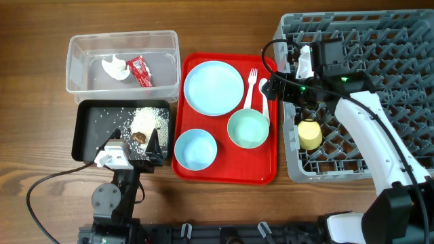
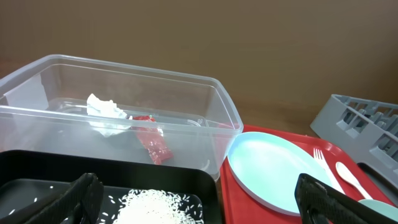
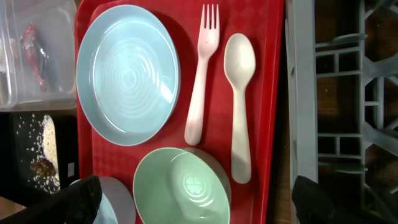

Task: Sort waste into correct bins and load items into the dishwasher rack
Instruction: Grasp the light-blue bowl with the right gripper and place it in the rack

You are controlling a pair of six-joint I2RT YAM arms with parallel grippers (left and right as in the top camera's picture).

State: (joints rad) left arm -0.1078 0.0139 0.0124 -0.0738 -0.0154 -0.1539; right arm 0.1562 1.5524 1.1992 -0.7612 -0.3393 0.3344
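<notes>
My right gripper moves down and back past the mint bowl [image 1: 247,129] onto the small blue bowl's rim [image 1: 215,150] facing it next, since a gap between both bowls leaves finger room.
The clear tub [image 1: 122,37] holds the white tissue [image 1: 115,68] and red sachet [image 1: 140,71]. The black tray [image 1: 91,135] holds rice [image 1: 150,118] and a brown lump [image 1: 139,137]. The red serving tray [image 1: 224,173] carries the blue plate [image 1: 213,87], small blue bowl [image 1: 195,149], mint bowl [image 1: 247,129], fork [image 1: 251,85] and spoon [image 1: 263,95]. The yellow cup [image 1: 310,134] lies in the grey rack [image 1: 380,61]. My left gripper [image 2: 199,199] is open and empty over the black tray's near right corner. My right gripper [image 3: 199,202] is open and empty above the grey rack's left edge.
The rack fills the right side, its left wall [image 3: 301,93] close beside the red tray's edge. The tub's near wall [image 2: 217,118] stands just behind the black tray. A black cable [image 1: 47,186] runs over the wooden table at the front left.
</notes>
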